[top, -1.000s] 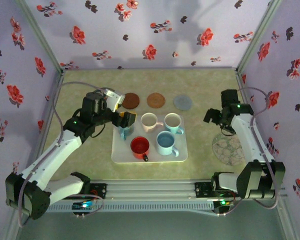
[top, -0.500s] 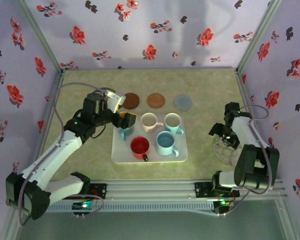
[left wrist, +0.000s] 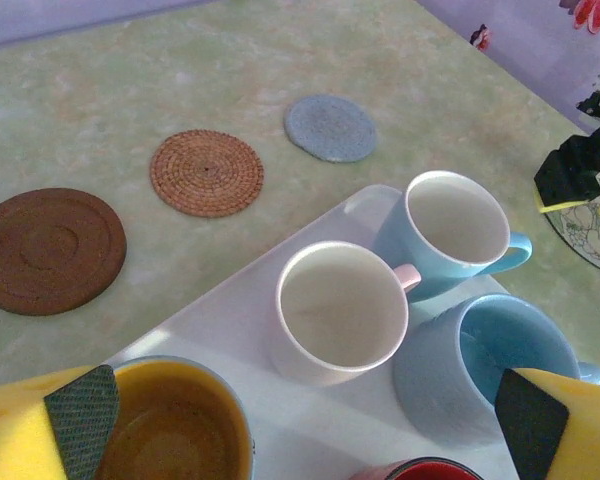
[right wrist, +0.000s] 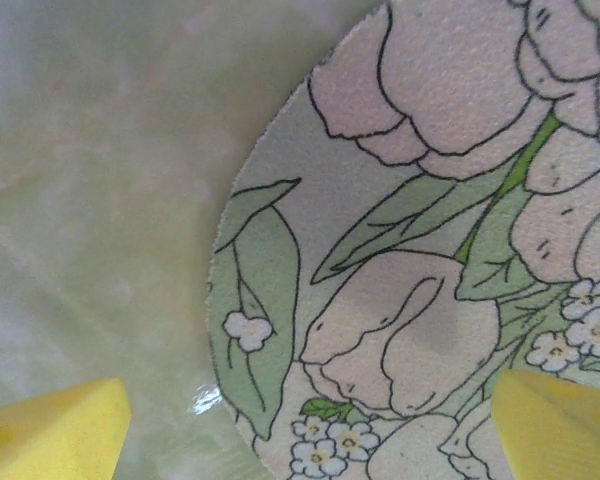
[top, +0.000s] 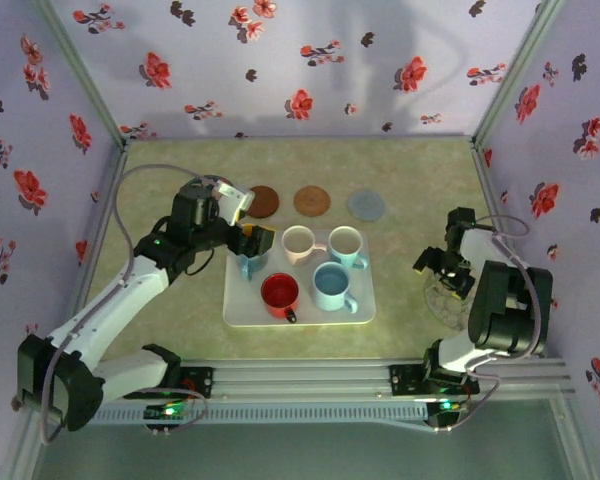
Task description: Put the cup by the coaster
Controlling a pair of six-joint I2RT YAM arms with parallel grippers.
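Note:
I need to keep my right gripper low over the floral coaster next and close its open fingers across the coaster's edge (top: pixel 433 281) (right wrist: pixel 230 402), because that edge already runs between them.
Several cups stand on a white tray (top: pixel 242 312): a blue cup with a yellow inside (top: pixel 248 265) (left wrist: pixel 175 425), a white cup (top: pixel 298 243) (left wrist: pixel 340 305), a pale blue cup (top: pixel 346 243) (left wrist: pixel 455 225), a blue cup (top: pixel 330 285) (left wrist: pixel 505 350) and a red cup (top: pixel 279 293). Three round coasters lie behind the tray: brown (top: pixel 262 201) (left wrist: pixel 48 250), woven orange (top: pixel 312 200) (left wrist: pixel 206 172) and grey-blue (top: pixel 365 205) (left wrist: pixel 330 127). My left gripper (top: pixel 252 243) (left wrist: pixel 310 440) hangs open above the tray's left side, one finger over the yellow-lined cup. My right gripper (top: pixel 442 268) (right wrist: pixel 305 430) is open, low over a floral coaster (top: pixel 458 300) (right wrist: pixel 430 250).
Flowered walls close in the back and both sides of the green mat (top: pixel 160 330). The floral coaster lies near the right wall, right of the tray. Bare mat lies between the tray and the row of coasters, and left of the tray.
My right arm has folded down and drawn nearer, bringing its gripper low over the floral coaster's left edge. The left gripper has edged slightly right over the tray.

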